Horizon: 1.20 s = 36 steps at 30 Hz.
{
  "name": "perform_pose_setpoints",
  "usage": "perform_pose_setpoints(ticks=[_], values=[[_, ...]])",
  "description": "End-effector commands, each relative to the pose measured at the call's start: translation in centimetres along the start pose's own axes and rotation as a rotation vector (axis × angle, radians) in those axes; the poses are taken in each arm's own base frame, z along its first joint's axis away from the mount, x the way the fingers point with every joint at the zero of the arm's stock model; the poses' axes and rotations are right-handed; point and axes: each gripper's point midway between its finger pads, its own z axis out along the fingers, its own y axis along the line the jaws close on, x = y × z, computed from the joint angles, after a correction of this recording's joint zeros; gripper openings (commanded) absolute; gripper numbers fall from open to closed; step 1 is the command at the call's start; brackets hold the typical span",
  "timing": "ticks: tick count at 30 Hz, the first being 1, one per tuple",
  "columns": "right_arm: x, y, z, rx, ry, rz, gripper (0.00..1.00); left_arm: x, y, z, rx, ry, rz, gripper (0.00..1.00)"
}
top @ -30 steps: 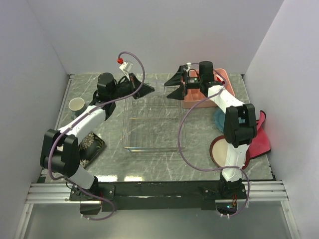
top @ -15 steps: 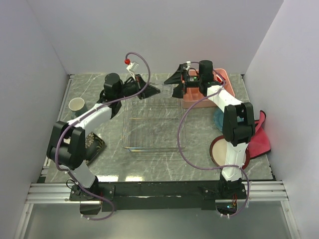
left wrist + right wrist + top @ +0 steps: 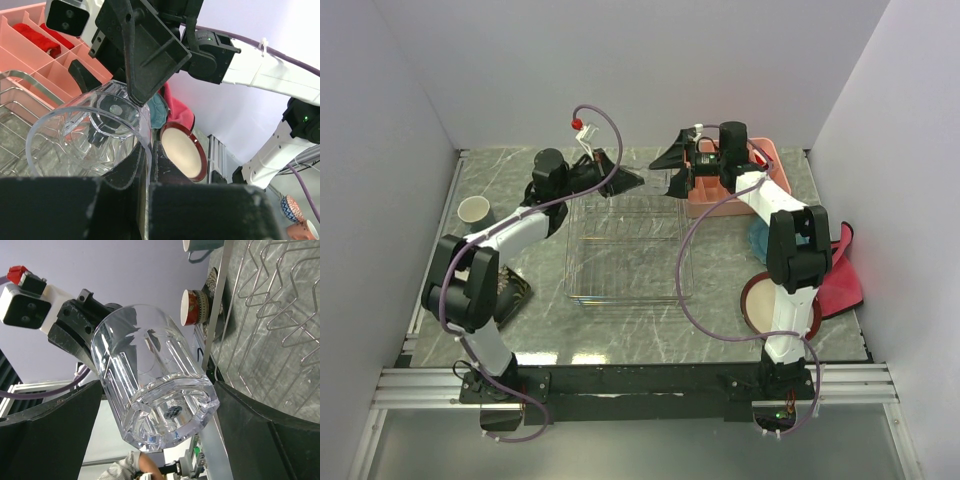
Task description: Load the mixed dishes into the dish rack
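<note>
My right gripper should turn slightly into line next and close around the glass's thick base. That base is between its open fingers, crooked in the wrist view.
The clear glass [image 3: 648,180] hangs on its side in the air over the far edge of the wire dish rack [image 3: 625,290]. My left gripper [image 3: 632,180] is shut on its rim, one finger inside and one outside the wall, as the left wrist view shows [image 3: 147,165] with the glass [image 3: 85,130]. My right gripper [image 3: 670,172] is open, and its fingers stand on either side of the glass's thick base [image 3: 155,385], close to it. The grey-blue mug [image 3: 473,209], black floral plate [image 3: 505,290], red-rimmed plate [image 3: 765,305] and teal plate [image 3: 758,240] sit on the table.
The pink compartment tray [image 3: 760,165] stands at the back right, behind my right gripper. The pink-red cloth [image 3: 840,280] lies at the right edge. A small patterned bowl [image 3: 195,307] shows left of the rack wires [image 3: 270,315]. Grey walls close in on three sides.
My left arm has carried the glass to the right, up to my right gripper, bringing its base between the right fingers. The right gripper has shifted slightly.
</note>
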Motion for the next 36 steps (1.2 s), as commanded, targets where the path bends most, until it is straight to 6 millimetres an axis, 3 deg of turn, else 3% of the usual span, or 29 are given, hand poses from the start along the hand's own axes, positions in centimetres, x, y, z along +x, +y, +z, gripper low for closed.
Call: perform_pose_setpoints(ticks=[1, 3, 7, 13, 14, 15, 18, 22, 27, 33, 36], values=[[0.9, 1.5, -0.2, -0.024, 0.029, -0.045, 0.98, -2.6, -1.3, 0.9, 0.047, -0.076, 0.053, 0.01], [1.0, 1.4, -0.2, -0.021, 0.024, -0.045, 0.97, -2.2, -0.8, 0.9, 0.046, -0.07, 0.043, 0.01], [0.9, 1.3, -0.6, -0.008, 0.005, -0.055, 0.83, -1.2, -0.1, 1.1, 0.045, -0.057, 0.01, 0.01], [-0.1, 1.2, -2.1, 0.013, -0.059, -0.078, 0.77, 1.0, 0.3, 0.8, 0.091, -0.002, -0.001, 0.02], [-0.2, 1.1, -2.2, 0.014, -0.062, -0.086, 0.75, 1.5, 0.4, 0.8, 0.096, 0.003, -0.004, 0.07], [-0.4, 1.0, -2.4, 0.017, -0.069, -0.087, 0.73, 1.7, 0.5, 0.8, 0.1, 0.004, -0.005, 0.22], [-0.6, 0.6, -2.3, 0.036, -0.074, -0.11, 0.63, 2.5, 1.1, 0.8, 0.092, 0.014, -0.002, 0.37], [-1.3, -0.1, -2.6, 0.094, -0.106, -0.186, 0.43, 3.4, 1.9, 0.9, 0.091, 0.04, 0.006, 0.45], [-1.9, -0.8, -2.9, 0.17, -0.139, -0.254, 0.34, 2.6, 3.0, 0.6, 0.047, 0.05, 0.076, 0.52], [-4.2, -0.7, -3.6, 0.312, -0.209, -0.396, 0.26, 1.4, 6.4, -4.0, -0.152, 0.109, 0.134, 0.57], [-5.5, -0.7, -3.4, 0.389, -0.234, -0.474, 0.26, 1.0, 7.0, -6.1, -0.213, 0.125, 0.163, 0.57]])
